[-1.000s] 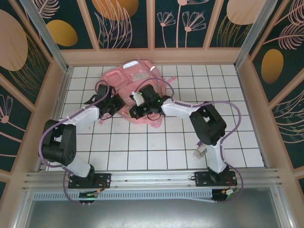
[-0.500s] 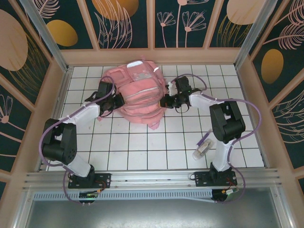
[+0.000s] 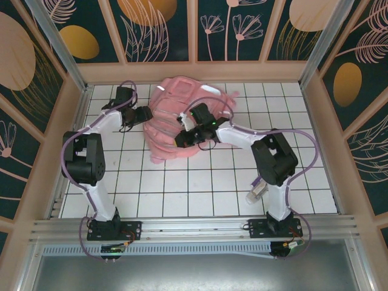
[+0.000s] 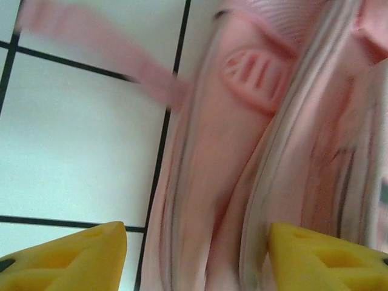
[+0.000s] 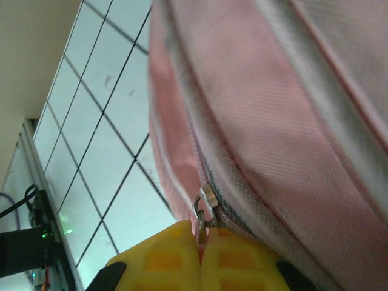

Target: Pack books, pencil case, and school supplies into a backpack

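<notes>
The right gripper draws the zipper pull along the grey-trimmed seam (image 5: 237,219) toward its own arm's side next, then lets go of the zipper pull.
The pink backpack (image 3: 182,112) lies crumpled at the back middle of the tiled table. My left gripper (image 3: 144,114) is at its left edge, open, with folds of pink fabric (image 4: 242,182) lying in the wide gap between its yellow fingers (image 4: 79,254). On the bag's near side my right gripper (image 3: 182,137) is shut on the metal zipper pull (image 5: 206,206), its yellow pads pressed together. A slim purple pen (image 3: 259,179) and a small translucent tube (image 3: 254,194) lie beside the right arm's lower link. The book and the pencil case are hidden.
Wooden walls with aluminium posts (image 3: 66,54) enclose the white tiled table (image 3: 182,188). A loose pink strap (image 4: 91,42) trails over the tiles left of the bag. Both arm bases stand at the near rail (image 3: 194,227).
The backpack has been tugged and turned to the right and bunched up. My right gripper went from the bag's right side to its near edge. My left arm swung back and left.
</notes>
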